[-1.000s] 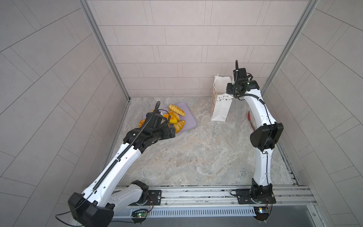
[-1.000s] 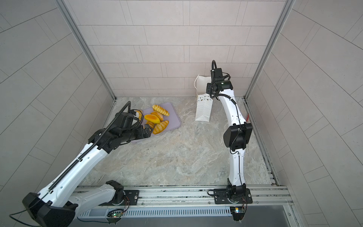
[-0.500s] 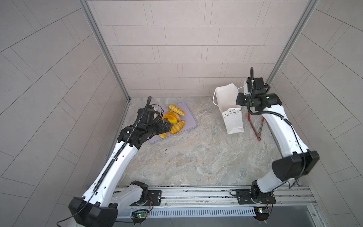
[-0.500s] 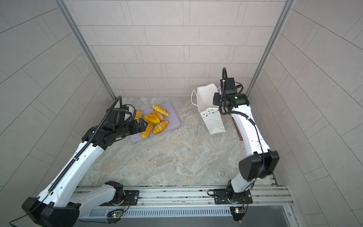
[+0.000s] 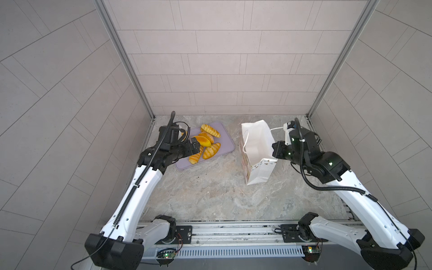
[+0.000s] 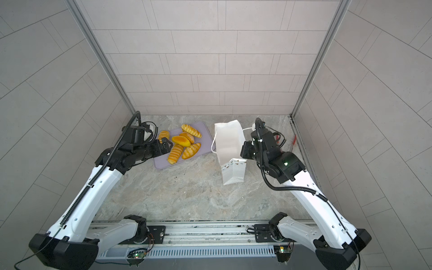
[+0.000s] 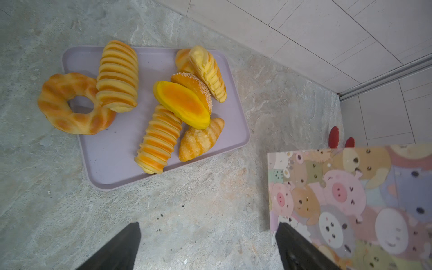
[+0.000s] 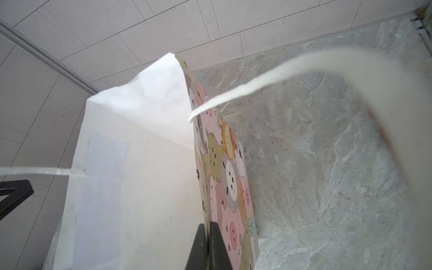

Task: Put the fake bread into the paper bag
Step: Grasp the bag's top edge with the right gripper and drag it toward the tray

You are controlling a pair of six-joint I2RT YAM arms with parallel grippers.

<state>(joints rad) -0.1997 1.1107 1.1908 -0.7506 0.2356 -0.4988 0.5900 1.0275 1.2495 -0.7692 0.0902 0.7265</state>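
Observation:
My right gripper draws the bag back and across toward the tray (image 7: pixel 112 163), onto bare floor nearer the bread, and releases the bag's side next, since a gap parts them.
The paper bag (image 5: pixel 257 149) (image 6: pixel 230 149) stands with its mouth open upward, white inside, with a cartoon animal print on one side (image 7: pixel 350 198). My right gripper (image 5: pixel 274 150) (image 6: pixel 244 149) (image 8: pixel 207 233) is shut on the bag's wall at the rim. Several pieces of fake bread (image 5: pixel 205 140) (image 6: pixel 184 141) (image 7: pixel 182 102) lie on the lilac tray (image 7: pixel 112 163). A ring-shaped one (image 7: pixel 72 105) hangs half off its edge. My left gripper (image 5: pixel 195 146) (image 6: pixel 163 146) (image 7: pixel 208 228) is open and empty at the tray's near left side.
Red-tipped tongs (image 6: pixel 293 139) (image 7: pixel 334 138) lie by the right wall, beyond the bag. A white string handle (image 5: pixel 244 142) hangs from the bag's left side. Tiled walls close in the back and both sides of the marbled floor (image 5: pixel 210 191).
My right arm has carried the bag from the back wall forward and a little toward the middle, still gripping it. My left gripper has moved only a little to the left.

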